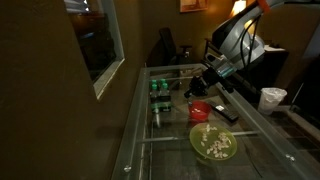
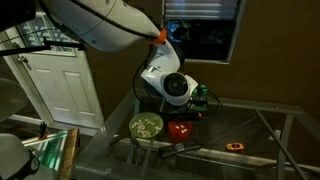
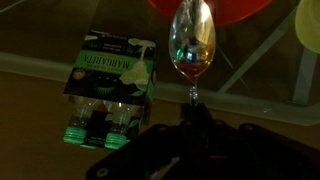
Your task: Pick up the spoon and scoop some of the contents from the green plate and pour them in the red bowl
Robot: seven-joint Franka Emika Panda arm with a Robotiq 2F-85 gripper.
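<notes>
My gripper holds the spoon (image 3: 192, 45) and should carry it from the red bowl across to the green plate (image 3: 311, 25), go down there and let go, because the spoon is empty now and the pale contents it is meant to scoop are spread over that plate.
My gripper (image 3: 193, 108) is shut on the thin handle of the silvery spoon (image 3: 192, 45). The spoon's bowl points away from me and reflects red. I cannot tell whether it carries anything. The red bowl (image 3: 212, 8) lies just beyond the spoon tip, and also shows in both exterior views (image 1: 200, 110) (image 2: 181, 128). The gripper (image 1: 203, 84) hovers above and just behind the red bowl. The green plate (image 1: 226, 152) (image 2: 135, 126) holds a heap of pale contents (image 1: 213, 143) (image 2: 147, 125) beside the red bowl. A sliver of the plate (image 3: 311, 25) shows at the wrist view's right edge.
Almost everything stands on a glass table (image 1: 260, 135). A pack of small green-capped Margarita bottles (image 3: 110, 85) (image 1: 158, 90) stands next to the red bowl. A flat black remote-like bar (image 1: 228, 113) (image 2: 185, 149) and a white wastebasket on the floor (image 1: 272, 98) are nearby. A small orange item (image 2: 235, 147) lies apart.
</notes>
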